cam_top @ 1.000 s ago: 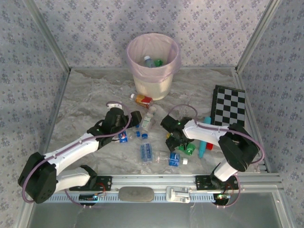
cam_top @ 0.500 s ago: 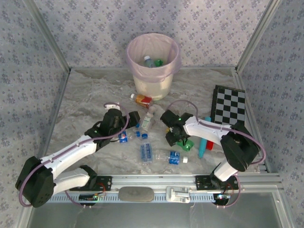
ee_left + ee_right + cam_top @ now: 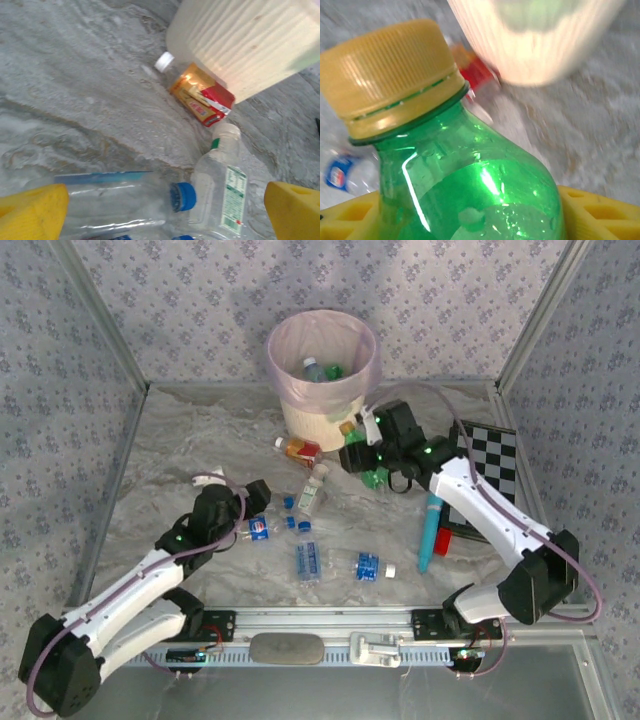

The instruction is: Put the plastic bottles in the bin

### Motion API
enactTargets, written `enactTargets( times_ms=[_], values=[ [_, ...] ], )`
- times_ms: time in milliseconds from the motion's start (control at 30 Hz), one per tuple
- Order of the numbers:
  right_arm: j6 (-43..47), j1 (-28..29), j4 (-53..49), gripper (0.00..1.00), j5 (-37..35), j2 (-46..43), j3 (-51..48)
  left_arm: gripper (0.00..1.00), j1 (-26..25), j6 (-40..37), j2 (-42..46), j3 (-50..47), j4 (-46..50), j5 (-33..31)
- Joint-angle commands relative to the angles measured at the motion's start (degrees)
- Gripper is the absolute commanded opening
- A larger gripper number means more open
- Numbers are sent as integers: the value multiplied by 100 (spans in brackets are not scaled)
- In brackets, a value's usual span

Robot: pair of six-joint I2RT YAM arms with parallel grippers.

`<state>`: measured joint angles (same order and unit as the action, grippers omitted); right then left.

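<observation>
My right gripper has the green bottle hanging below the bin's rim. I will raise my right gripper and move it outward over the bin's opening [image 3: 321, 352] to release the green bottle.
My right gripper [image 3: 366, 452] is shut on a green bottle [image 3: 470, 190] with a yellow cap [image 3: 390, 70], held in the air just right of the bin [image 3: 322, 370], below its rim. The cream bin with its pink liner holds a few bottles [image 3: 322, 369]. My left gripper [image 3: 262, 502] hangs open above a clear bottle with a blue cap [image 3: 182, 196], its yellow fingers [image 3: 30, 212] wide apart. Beside it lie a clear white-capped bottle [image 3: 222, 190] and an orange-red labelled bottle [image 3: 200, 97] against the bin's foot [image 3: 245, 40]. Blue-labelled bottles [image 3: 308, 560] [image 3: 368, 568] lie nearer the front.
A turquoise stick with a red object beside it lies right of centre. The chequered board [image 3: 482, 465] sits at the right, under my right arm. Metal frame posts and patterned walls close in the wrinkled grey table cover [image 3: 190, 450].
My right gripper closed on the green bottle, lifted it off the table and carried it back toward the bin. The left arm drew back a little toward the near left, still open.
</observation>
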<state>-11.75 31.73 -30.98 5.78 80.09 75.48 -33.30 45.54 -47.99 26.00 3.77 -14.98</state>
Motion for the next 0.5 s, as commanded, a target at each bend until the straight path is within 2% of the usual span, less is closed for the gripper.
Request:
enactTargets(
  times_ms=[0, 233, 367, 467],
  values=[
    [-409, -236, 940, 47, 638, 33, 532, 100, 142, 213, 245, -177, 156, 105],
    [-1125, -610, 1951, 46, 1111, 803, 1892, 100, 263, 32, 566, -253, 454, 194],
    [-1097, -657, 2312, 46, 987, 1404, 2679, 100, 300, -61, 635, -295, 527, 275],
    [-1013, -655, 2531, 46, 543, 1892, 3177, 100, 309, -87, 663, -306, 554, 391]
  ],
)
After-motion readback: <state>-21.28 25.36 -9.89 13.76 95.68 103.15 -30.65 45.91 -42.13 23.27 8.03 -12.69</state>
